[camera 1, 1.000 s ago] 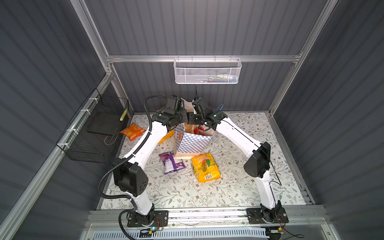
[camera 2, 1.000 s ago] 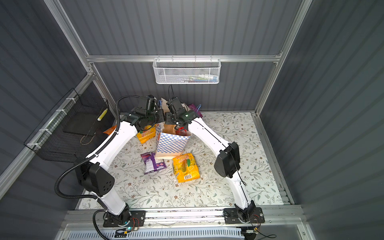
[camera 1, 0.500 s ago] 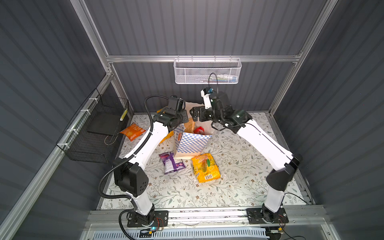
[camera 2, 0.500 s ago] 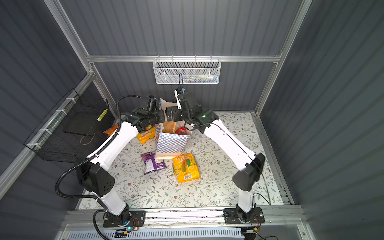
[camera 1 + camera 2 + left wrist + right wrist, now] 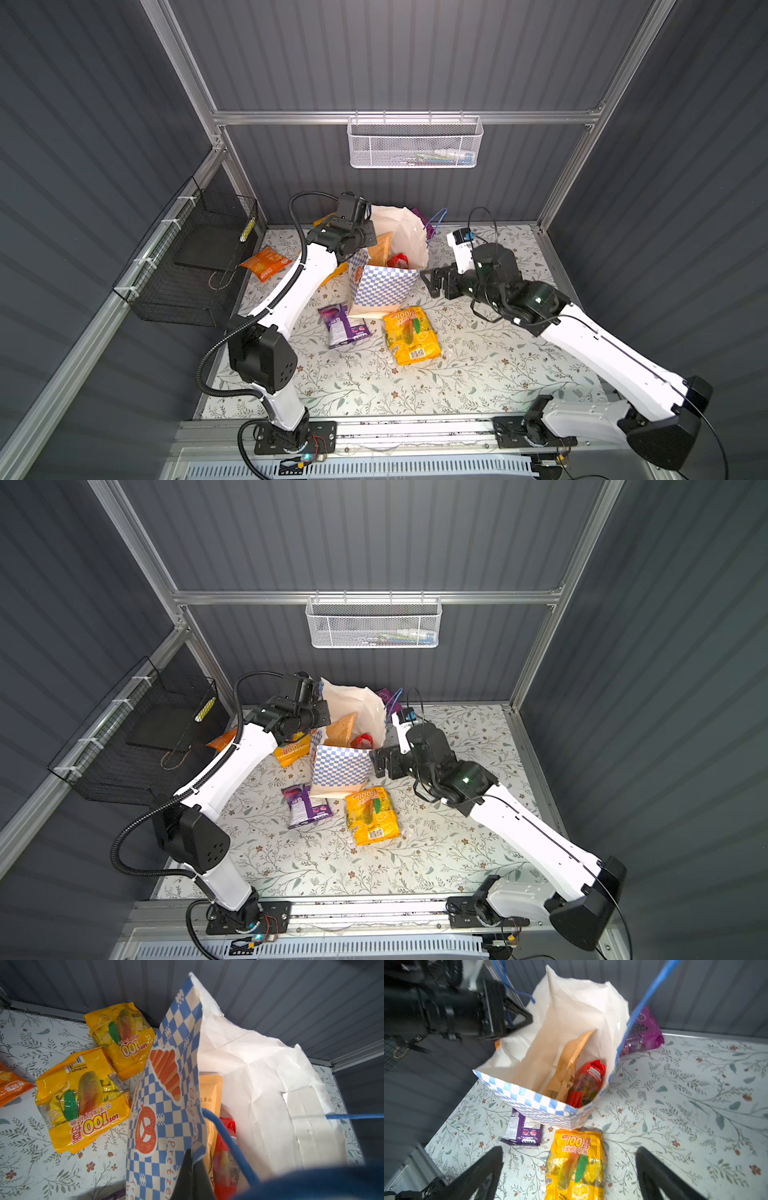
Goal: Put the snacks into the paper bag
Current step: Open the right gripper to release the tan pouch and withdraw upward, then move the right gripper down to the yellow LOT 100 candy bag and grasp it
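My right gripper moves down and back onto the packet's edge beside bare mat [image 5: 430,337] [image 5: 598,1184] next, since the yellow packet lies below it and nearer my base.
The checkered paper bag [image 5: 382,286] [image 5: 338,766] stands open at the back middle. My left gripper [image 5: 192,1159] [image 5: 361,245] is shut on its rim beside a blue cord handle [image 5: 228,1142]. Inside lie a tan pouch [image 5: 566,1068] and a red packet [image 5: 588,1080]. My right gripper [image 5: 569,1151] [image 5: 430,282] hangs open and empty just right of the bag. On the mat before the bag lie a yellow packet [image 5: 576,1163] [image 5: 411,334] and a purple packet [image 5: 523,1130] [image 5: 343,326]. Two yellow packets [image 5: 83,1101] [image 5: 122,1036] and a small orange packet [image 5: 266,262] lie left of it.
A magenta packet [image 5: 643,1032] leans behind the bag against the back wall. A black wire basket [image 5: 199,257] hangs on the left wall, near the orange packet. A white mesh basket [image 5: 415,143] hangs high on the back wall.
My right gripper has drawn back from over the bag's mouth to its right side, lower down, and has opened wide. The left gripper keeps its hold on the rim.
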`<action>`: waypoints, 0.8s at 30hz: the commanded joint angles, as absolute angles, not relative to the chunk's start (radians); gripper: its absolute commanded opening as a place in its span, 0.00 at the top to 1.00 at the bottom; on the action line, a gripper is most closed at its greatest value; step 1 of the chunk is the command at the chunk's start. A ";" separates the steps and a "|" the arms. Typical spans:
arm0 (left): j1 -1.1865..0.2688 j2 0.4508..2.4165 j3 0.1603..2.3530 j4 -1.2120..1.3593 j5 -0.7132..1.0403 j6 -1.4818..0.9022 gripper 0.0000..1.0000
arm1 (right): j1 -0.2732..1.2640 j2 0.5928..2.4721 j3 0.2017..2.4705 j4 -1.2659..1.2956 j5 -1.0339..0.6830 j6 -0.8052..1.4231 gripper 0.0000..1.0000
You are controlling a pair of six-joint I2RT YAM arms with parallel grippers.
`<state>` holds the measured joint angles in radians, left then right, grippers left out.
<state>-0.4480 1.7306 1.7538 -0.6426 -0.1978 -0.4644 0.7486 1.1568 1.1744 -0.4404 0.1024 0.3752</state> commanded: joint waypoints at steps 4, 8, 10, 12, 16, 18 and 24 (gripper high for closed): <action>-0.445 1.744 1.760 -0.721 -0.162 -0.495 1.00 | 0.750 1.006 0.944 -0.380 0.107 0.485 0.01; -0.445 1.747 1.759 -0.716 -0.145 -0.502 1.00 | 0.750 1.002 0.840 -0.351 0.075 0.514 0.01; -0.446 1.751 1.762 -0.718 -0.134 -0.506 1.00 | 0.750 1.015 0.788 -0.329 0.055 0.528 0.01; -0.448 1.753 1.764 -0.720 -0.129 -0.507 1.00 | 0.751 1.028 0.741 -0.292 0.034 0.539 0.01; -0.448 1.754 1.768 -0.724 -0.129 -0.500 1.00 | 0.750 1.076 0.685 -0.230 -0.006 0.553 0.01; -0.448 1.753 1.768 -0.725 -0.135 -0.500 1.00 | 0.752 1.107 0.660 -0.178 -0.044 0.568 0.01; -0.447 1.758 1.772 -0.729 -0.140 -0.492 1.00 | 0.758 1.230 0.618 -0.073 -0.059 0.589 0.01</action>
<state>-0.4484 1.7317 1.7538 -0.6537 -0.1520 -0.4915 0.7536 1.1973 0.6422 -0.1528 -0.0425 0.5690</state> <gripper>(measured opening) 0.050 0.992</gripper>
